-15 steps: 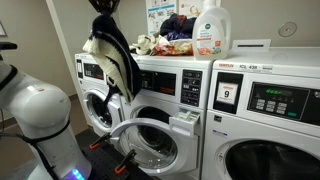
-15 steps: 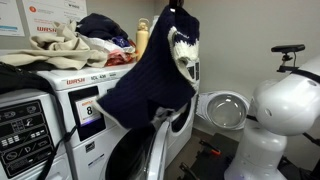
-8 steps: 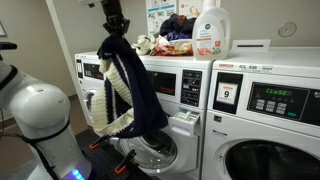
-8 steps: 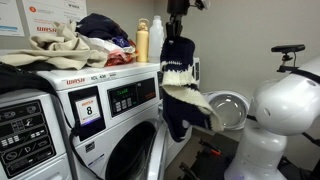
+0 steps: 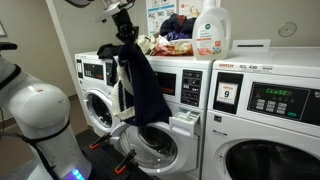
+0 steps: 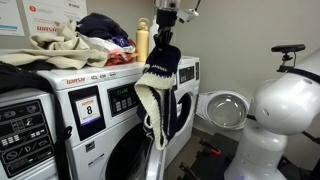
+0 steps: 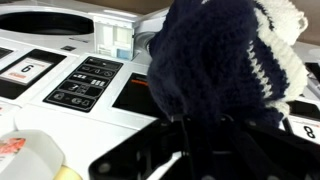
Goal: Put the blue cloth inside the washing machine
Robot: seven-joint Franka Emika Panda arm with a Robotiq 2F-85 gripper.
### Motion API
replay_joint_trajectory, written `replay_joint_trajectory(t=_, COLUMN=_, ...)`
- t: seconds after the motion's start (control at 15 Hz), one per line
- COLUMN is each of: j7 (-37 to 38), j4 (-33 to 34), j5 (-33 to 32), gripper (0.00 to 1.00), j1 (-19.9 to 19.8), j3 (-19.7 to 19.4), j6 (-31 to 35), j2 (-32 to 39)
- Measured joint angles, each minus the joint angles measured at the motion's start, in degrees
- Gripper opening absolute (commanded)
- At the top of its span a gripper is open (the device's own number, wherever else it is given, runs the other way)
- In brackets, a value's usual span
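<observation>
I should next ease my gripper toward the machine, lower it and let go, because the open round door point(image 5: 140, 148) is below my gripper and the cloth's lower end hangs over the door.
My gripper point(image 5: 124, 22) point(image 6: 165, 26) is shut on the top of the blue cloth point(image 5: 143, 82) point(image 6: 163, 92), a dark navy knit with white stripes. The cloth hangs long and limp from it, in front of the washing machine point(image 5: 190, 100) point(image 6: 110, 95). The machine's round door point(image 5: 140, 148) stands open below the cloth's lower end. In the wrist view the cloth point(image 7: 220, 62) fills the middle, bunched between my fingers point(image 7: 200, 130), above the machine's control panels.
A pile of laundry point(image 5: 165, 35) point(image 6: 70, 45) and a white detergent bottle point(image 5: 211, 30) sit on top of the machines. More washers stand on both sides point(image 5: 270, 115). A white robot base point(image 5: 75, 166) point(image 6: 285, 110) stands close by. Another open door point(image 6: 225, 108) shows behind.
The gripper has carried the cloth down and in toward the machines. The cloth has swung and now hangs narrower and straighter over the open door.
</observation>
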Motion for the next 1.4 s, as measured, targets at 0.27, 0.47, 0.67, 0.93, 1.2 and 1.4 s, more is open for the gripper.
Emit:
replay_joint_trajectory(t=0.27, j7=3.13, j4=-1.03, j5=-4.29, gripper=0.03, j1=-1.49, j3=-0.01, j6=4.8, j2=0.13)
replay_joint_trajectory(t=0.47, j7=6.0, j4=-2.25, j5=-5.41, gripper=0.03, j1=-1.63, j3=0.26, j6=12.68, j2=1.15)
replay_joint_trajectory(t=0.67, j7=8.49, j4=-2.14, j5=-6.17, gripper=0.03, j1=-1.79, j3=1.29, j6=20.38, j2=2.85)
replay_joint_trajectory(t=0.93, j7=9.63, j4=-1.84, j5=-6.52, gripper=0.03, j1=-2.21, j3=3.02, j6=26.19, j2=4.14)
replay_joint_trajectory(t=1.2, j7=10.85, j4=-3.89, j5=-6.52, gripper=0.03, j1=-2.51, j3=4.09, j6=26.63, j2=4.34)
replay_joint_trajectory(t=1.4, j7=11.71, j4=-7.52, j5=-6.52, gripper=0.03, j1=-2.52, j3=4.16, j6=26.64, j2=4.23)
